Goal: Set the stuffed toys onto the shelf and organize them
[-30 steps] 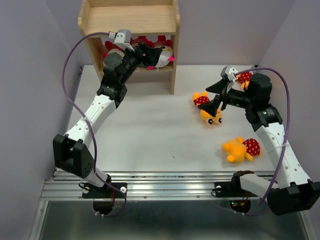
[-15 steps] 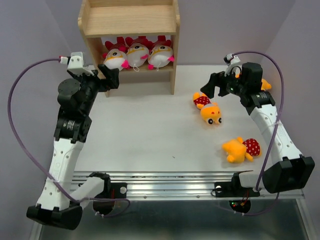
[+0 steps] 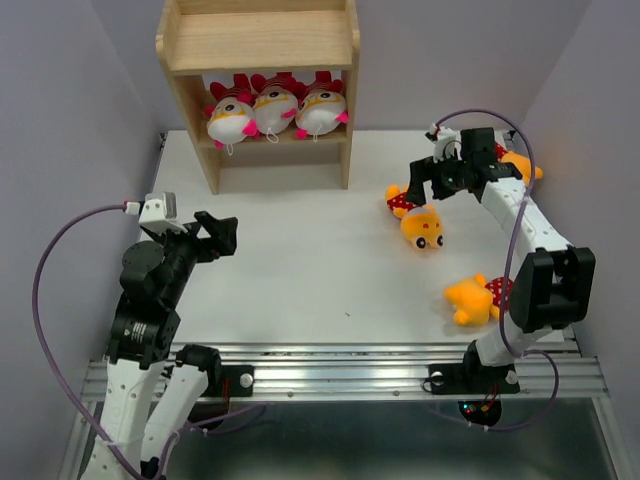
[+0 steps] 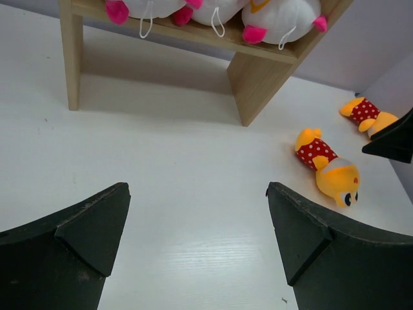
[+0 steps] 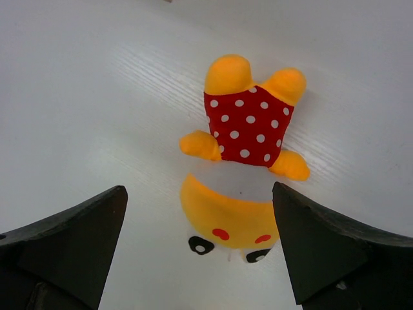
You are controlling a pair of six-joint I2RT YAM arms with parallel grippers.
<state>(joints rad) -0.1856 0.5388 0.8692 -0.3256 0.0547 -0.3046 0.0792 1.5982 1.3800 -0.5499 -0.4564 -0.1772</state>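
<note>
My right gripper will move down onto the toy's head next and close there, because the middle orange toy's head (image 3: 421, 226) (image 5: 230, 212) is still below its open fingers.
The wooden shelf (image 3: 258, 40) stands at the far left. Three white-faced toys (image 3: 272, 110) sit in a row on its lower tier; the upper tier holds nothing. Three orange toys lie on the table at the right: one (image 3: 420, 222) in the middle, one (image 3: 480, 298) nearer, and one (image 3: 522, 166) partly hidden behind the right arm. My left gripper (image 3: 225, 237) is open and empty, high over the near left of the table. My right gripper (image 3: 425, 190) is open just above the middle orange toy (image 5: 242, 168), which lies face up between its fingers.
The left wrist view shows the shelf's side post (image 4: 255, 84), the middle orange toy (image 4: 329, 171) and the far one (image 4: 364, 113). Purple walls close in both sides. A metal rail (image 3: 340, 375) runs along the near edge.
My left arm has pulled back from the shelf to the near left, leaving the third white-faced toy on the lower tier. My right gripper has shifted above the middle orange toy.
</note>
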